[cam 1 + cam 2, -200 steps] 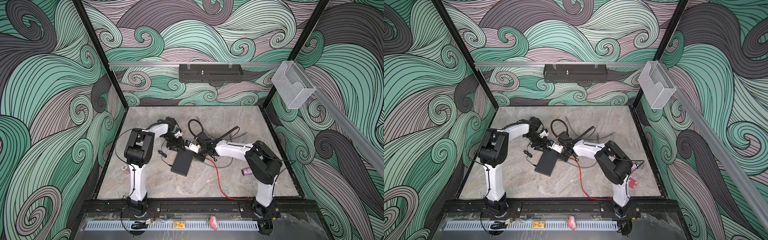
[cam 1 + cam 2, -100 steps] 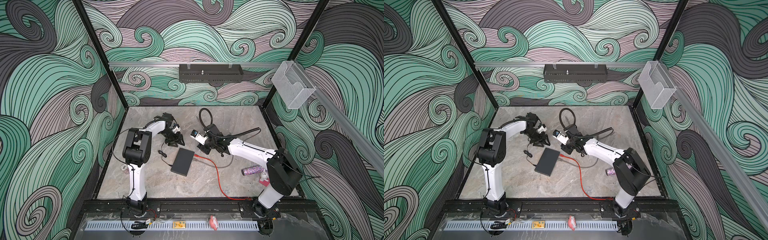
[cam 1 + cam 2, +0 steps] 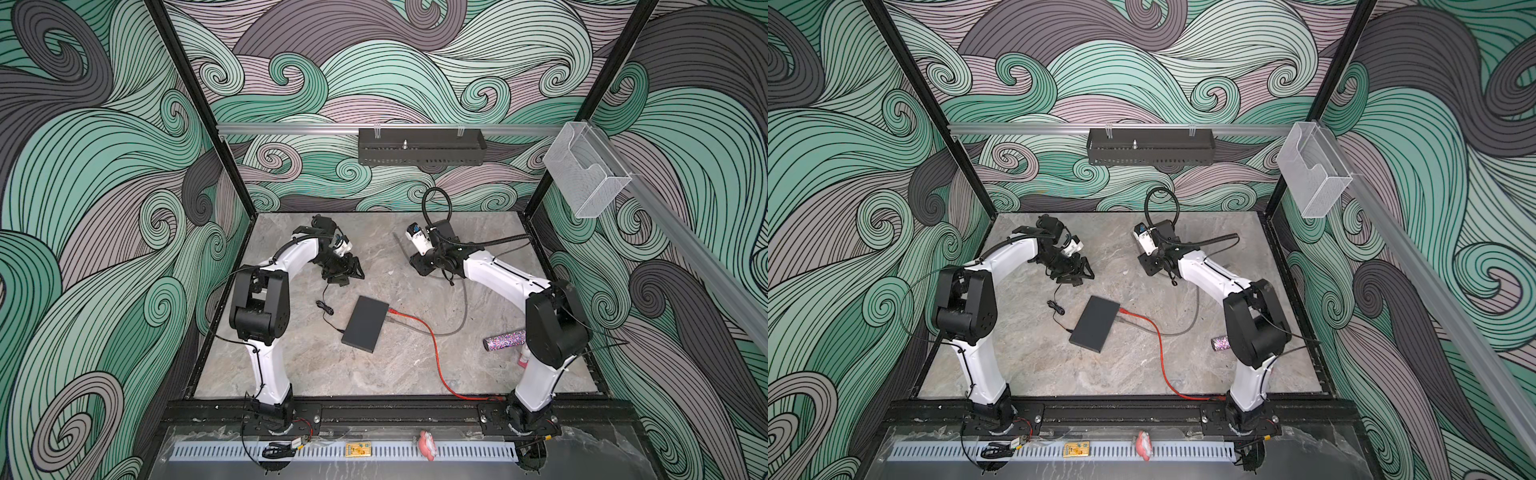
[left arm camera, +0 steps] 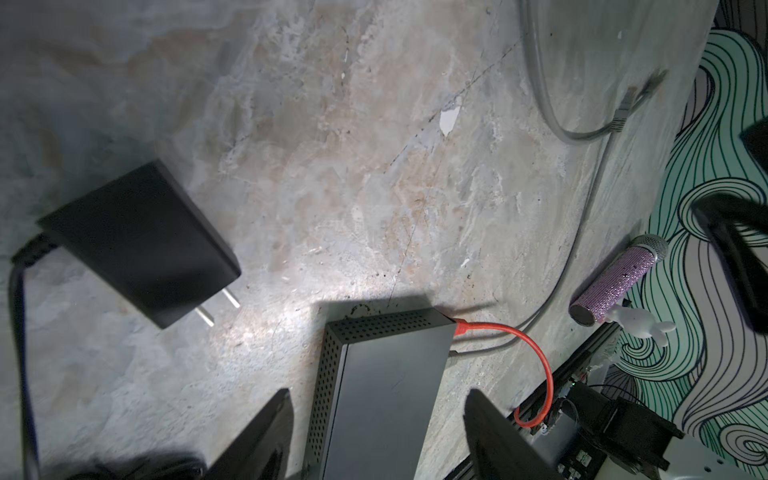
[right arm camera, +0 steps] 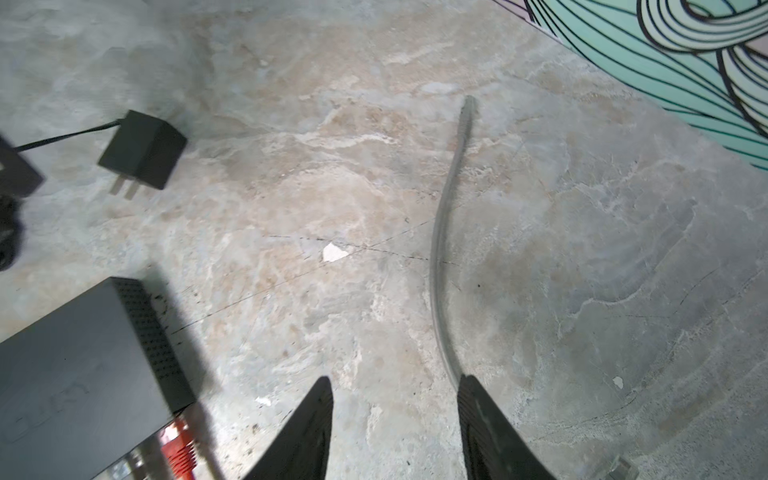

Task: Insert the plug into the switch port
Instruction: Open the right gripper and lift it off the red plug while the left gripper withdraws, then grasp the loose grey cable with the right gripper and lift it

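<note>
The grey cable runs beside one finger of my right gripper. My right gripper should next go down and move outward onto the cable, just short of the cable's loose end (image 5: 436, 276).
The switch (image 3: 360, 325) (image 3: 1094, 323) lies flat mid-table, also seen in the wrist views (image 4: 386, 399) (image 5: 79, 365). A red plug (image 3: 392, 311) (image 4: 459, 328) and a grey plug (image 3: 390, 320) sit against its right edge; their seating depth is hidden. My left gripper (image 3: 347, 274) (image 4: 378, 392) hovers open and empty behind the switch, over the black adapter (image 4: 141, 241). Farther back right, my right gripper (image 3: 417, 266) (image 5: 395, 378) is open and holds nothing. The grey cable (image 5: 440, 232) runs beside one fingertip (image 5: 467, 384).
The grey cable's free end (image 3: 398, 241) (image 4: 623, 110) lies near the back. The red cable (image 3: 436, 353) runs to the front rail. A glitter cylinder (image 3: 505, 340) and a small white figure (image 4: 640, 324) lie by the right arm's base. A thin black cord (image 3: 328, 309) joins adapter and switch.
My right gripper has pulled away from the switch's right edge toward the back right and opened. My left gripper has drawn back from the switch and opened wider. The switch stays put.
</note>
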`<state>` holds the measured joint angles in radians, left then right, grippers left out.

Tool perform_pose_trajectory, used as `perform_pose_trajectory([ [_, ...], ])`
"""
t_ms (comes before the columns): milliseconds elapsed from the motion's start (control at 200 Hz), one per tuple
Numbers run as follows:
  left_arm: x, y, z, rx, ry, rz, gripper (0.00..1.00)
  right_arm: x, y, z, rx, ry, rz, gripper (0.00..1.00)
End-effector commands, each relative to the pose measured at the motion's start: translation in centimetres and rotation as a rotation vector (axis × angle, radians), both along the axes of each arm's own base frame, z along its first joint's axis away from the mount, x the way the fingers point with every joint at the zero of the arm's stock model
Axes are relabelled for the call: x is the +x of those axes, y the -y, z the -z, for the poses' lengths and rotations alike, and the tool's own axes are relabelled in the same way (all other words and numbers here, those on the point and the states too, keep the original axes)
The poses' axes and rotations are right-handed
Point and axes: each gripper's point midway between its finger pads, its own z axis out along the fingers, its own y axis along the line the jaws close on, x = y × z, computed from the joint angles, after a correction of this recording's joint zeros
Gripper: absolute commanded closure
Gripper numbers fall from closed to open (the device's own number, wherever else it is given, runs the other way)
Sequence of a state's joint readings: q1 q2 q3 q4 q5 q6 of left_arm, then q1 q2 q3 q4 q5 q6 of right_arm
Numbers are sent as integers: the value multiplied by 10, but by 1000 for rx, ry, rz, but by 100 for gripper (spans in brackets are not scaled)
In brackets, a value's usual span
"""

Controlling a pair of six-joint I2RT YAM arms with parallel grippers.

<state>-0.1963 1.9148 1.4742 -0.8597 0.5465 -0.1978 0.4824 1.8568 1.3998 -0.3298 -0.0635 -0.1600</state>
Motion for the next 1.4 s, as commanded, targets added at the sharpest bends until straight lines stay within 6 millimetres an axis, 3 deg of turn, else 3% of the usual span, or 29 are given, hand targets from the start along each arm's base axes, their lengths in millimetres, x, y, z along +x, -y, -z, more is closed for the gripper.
perform_pose_trajectory([
  [0, -1, -4, -8, -14, 18, -35, 32, 18, 7, 21, 5, -85, 75, 49],
  [335, -15, -15, 1, -8, 8, -63, 32, 72, -10, 61, 60, -158, 144, 49],
  [630, -18, -17, 4, -8, 3, -68, 32, 84, -25, 90, 107, -228, 158, 50],
  [745, -17, -16, 3, -19, 5, -68, 32, 85, -28, 99, 117, -252, 165, 58],
  [916, -20, -14, 3, -32, 5, -59, 32, 86, -28, 107, 108, -277, 177, 79],
  [996, -22, -14, 1, -37, 8, -54, 32, 85, -28, 101, 110, -273, 174, 88],
  [1091, -23, -13, -2, -43, 14, -50, 32, 80, -29, 88, 128, -257, 148, 92],
  [1246, -24, -9, -12, -78, 29, -41, 33, 70, -28, 52, 180, -136, 93, 96],
  [1396, -25, -5, -23, -109, 54, -38, 33, 46, -27, 16, 209, -32, 1, 97],
])
